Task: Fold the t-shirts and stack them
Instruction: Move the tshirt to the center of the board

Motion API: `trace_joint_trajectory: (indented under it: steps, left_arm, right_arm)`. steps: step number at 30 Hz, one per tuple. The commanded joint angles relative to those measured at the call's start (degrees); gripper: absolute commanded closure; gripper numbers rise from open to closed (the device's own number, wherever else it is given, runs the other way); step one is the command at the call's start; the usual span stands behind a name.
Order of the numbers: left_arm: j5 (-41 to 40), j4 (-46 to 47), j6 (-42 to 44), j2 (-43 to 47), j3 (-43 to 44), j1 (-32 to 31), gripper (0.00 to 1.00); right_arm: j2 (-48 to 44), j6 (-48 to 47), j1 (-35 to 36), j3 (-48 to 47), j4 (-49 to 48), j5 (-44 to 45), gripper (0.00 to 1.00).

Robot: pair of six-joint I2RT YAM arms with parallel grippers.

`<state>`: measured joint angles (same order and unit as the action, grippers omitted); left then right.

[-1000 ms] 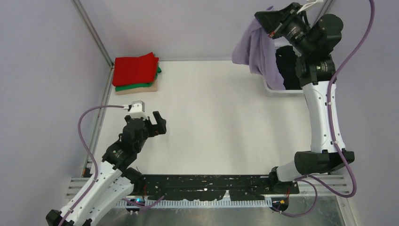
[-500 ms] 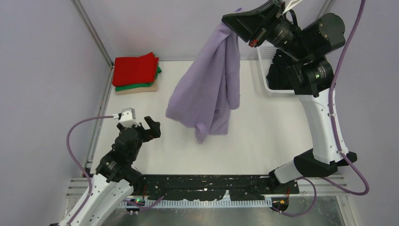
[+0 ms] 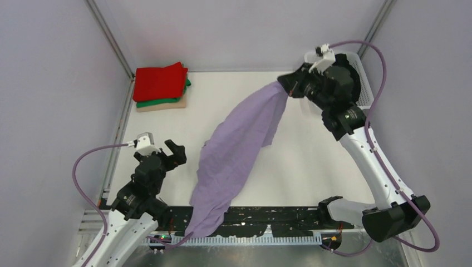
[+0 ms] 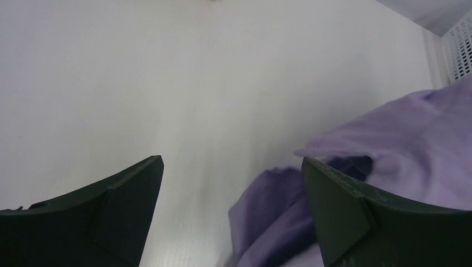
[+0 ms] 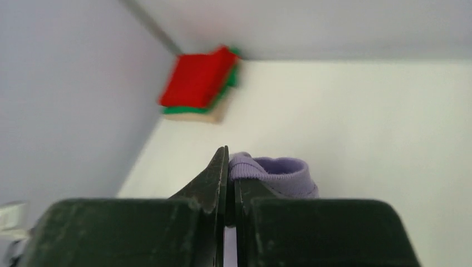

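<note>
The t-shirt hangs over the table's near edge. My right gripper will next lower its collar back and to the right in the top view, onto the bare table, and then let go of it.
A lavender t-shirt [image 3: 236, 144] stretches in a long diagonal band from the back right down over the table's near edge. My right gripper [image 3: 285, 86] is shut on its ribbed collar [image 5: 267, 169] and holds that end up. My left gripper [image 3: 167, 149] is open and empty at the front left, just left of the shirt; the cloth [image 4: 389, 144] shows past its right finger [image 4: 356, 217]. A folded stack, red t-shirt [image 3: 160, 81] on green and beige ones, lies in the back left corner and shows in the right wrist view [image 5: 197, 80].
A white lattice basket [image 3: 360, 83] stands at the back right behind my right arm. Grey walls close the table on the left, back and right. A black perforated rail [image 3: 278, 219] runs along the near edge.
My right gripper came down and toward the table, laying the hanging lavender shirt out into a long diagonal band reaching the near edge. My left gripper drew back slightly toward the front left.
</note>
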<state>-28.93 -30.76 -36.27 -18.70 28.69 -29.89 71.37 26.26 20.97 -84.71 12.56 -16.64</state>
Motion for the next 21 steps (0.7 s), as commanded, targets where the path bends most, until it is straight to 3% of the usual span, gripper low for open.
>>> trace_joint_trajectory:
  steps: [1, 4, 12, 21]
  left_arm:
    - [-1.46, -0.73, -2.32, -2.62, 0.58, 0.03, 0.0]
    - [0.27, -0.68, -2.4, -5.65, 1.58, 0.1, 0.0]
    - [9.55, -2.21, -2.11, -14.69, 4.52, 0.08, 0.0]
    - [15.69, -3.23, -1.07, -21.61, 7.17, 0.09, 0.01]
  right_arm:
    - [-7.04, -1.37, -5.73, 17.42, 3.6, 27.58, 0.94]
    - [-8.02, -0.27, -9.32, 27.74, 7.62, 35.22, 0.91]
    - [-10.91, 1.54, -11.46, 37.56, 17.47, 55.24, 0.88]
    - [-21.17, 6.6, -24.73, 46.56, 24.6, 60.27, 0.94]
